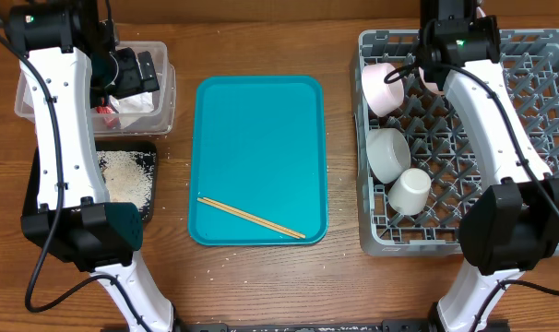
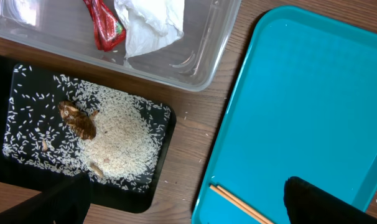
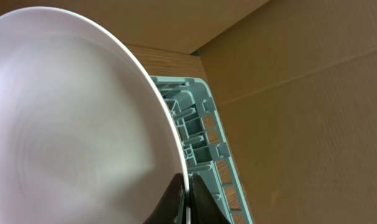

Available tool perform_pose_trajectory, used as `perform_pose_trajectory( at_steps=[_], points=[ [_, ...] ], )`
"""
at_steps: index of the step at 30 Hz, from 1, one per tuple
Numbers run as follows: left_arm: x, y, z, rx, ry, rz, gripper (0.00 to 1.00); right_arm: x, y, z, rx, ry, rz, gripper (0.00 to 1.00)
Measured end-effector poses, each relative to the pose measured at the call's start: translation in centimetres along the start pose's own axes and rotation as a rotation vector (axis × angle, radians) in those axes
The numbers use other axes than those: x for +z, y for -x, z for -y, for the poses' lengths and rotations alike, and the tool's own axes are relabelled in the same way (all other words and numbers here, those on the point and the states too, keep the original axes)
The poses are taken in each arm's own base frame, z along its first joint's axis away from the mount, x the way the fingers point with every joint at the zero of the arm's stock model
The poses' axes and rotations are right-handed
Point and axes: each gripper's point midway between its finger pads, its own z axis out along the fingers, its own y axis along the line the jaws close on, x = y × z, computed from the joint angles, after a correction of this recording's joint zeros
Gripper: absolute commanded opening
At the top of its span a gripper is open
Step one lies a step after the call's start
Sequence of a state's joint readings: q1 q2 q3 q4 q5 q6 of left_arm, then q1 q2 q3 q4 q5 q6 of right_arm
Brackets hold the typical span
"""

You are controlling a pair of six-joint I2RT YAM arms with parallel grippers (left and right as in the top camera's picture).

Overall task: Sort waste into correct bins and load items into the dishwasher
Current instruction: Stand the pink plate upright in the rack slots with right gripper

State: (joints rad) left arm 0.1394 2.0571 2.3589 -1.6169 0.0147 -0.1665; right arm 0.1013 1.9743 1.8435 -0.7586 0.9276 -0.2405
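The pink plate (image 3: 70, 112) already hangs on edge over the rack's far part (image 3: 193, 140) beside the pink bowl. My right gripper should go down there next and release the plate's rim.
My left gripper (image 1: 136, 69) hangs open and empty over the clear tub (image 1: 167, 92); in the left wrist view (image 2: 188, 205) its fingers frame the table. The tub (image 2: 213, 68) holds the red wrapper (image 2: 104, 25) and white napkin (image 2: 151, 25). The black tray (image 2: 168, 121) holds rice (image 2: 120, 134) and a brown scrap (image 2: 76, 119). The chopsticks (image 1: 252, 218) lie on the teal tray (image 1: 261, 138). My right gripper (image 3: 187, 186) is shut on the rim of a pink plate (image 3: 70, 112) over the far edge of the grey dish rack (image 1: 538, 138).
In the rack lie a pink bowl (image 1: 383, 88), a white bowl (image 1: 388, 152) and a white cup (image 1: 410, 191). The black tray (image 1: 150, 152) sits in front of the tub. A cardboard wall (image 3: 300, 93) stands behind the rack.
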Motion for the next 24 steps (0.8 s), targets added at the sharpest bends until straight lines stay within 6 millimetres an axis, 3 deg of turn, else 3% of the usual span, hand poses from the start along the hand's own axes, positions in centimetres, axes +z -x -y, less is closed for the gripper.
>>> perform_pose_trajectory(
  at_steps=[5, 9, 11, 12, 15, 17, 22, 24],
  points=[
    [0.0, 0.0, 0.0, 0.000, 0.000, 0.000, 1.00, 0.4, -0.2, -0.3, -0.008, -0.001, -0.010, 0.04],
    [0.0, 0.0, 0.0, 0.000, 0.000, 0.000, 1.00, 1.3, -0.9, -1.6, -0.038, 0.005, -0.033, 0.05],
    [0.0, 0.0, 0.0, 0.000, 0.000, 0.000, 1.00, 1.7, -1.2, -2.4, -0.050, 0.020, -0.043, 0.20],
    [0.0, 0.0, 0.0, 0.000, 0.000, 0.000, 1.00, 1.9, -1.4, -2.8, -0.053, 0.030, -0.046, 0.39],
    [0.0, 0.0, 0.0, 0.000, 0.000, 0.000, 1.00, 1.9, -1.4, -3.5, -0.057, 0.063, -0.045, 0.79],
    [0.0, 0.0, 0.0, 0.000, 0.000, 0.000, 1.00, 1.9, -1.4, -3.7, -0.038, 0.078, -0.044, 0.88],
    [0.0, 0.0, 0.0, 0.000, 0.000, 0.000, 1.00, 1.5, -2.2, -4.9, -0.019, 0.156, -0.071, 0.92],
    [0.0, 0.0, 0.0, 0.000, 0.000, 0.000, 1.00, 0.9, -2.6, -5.3, -0.025, 0.212, -0.090, 1.00]
  ],
)
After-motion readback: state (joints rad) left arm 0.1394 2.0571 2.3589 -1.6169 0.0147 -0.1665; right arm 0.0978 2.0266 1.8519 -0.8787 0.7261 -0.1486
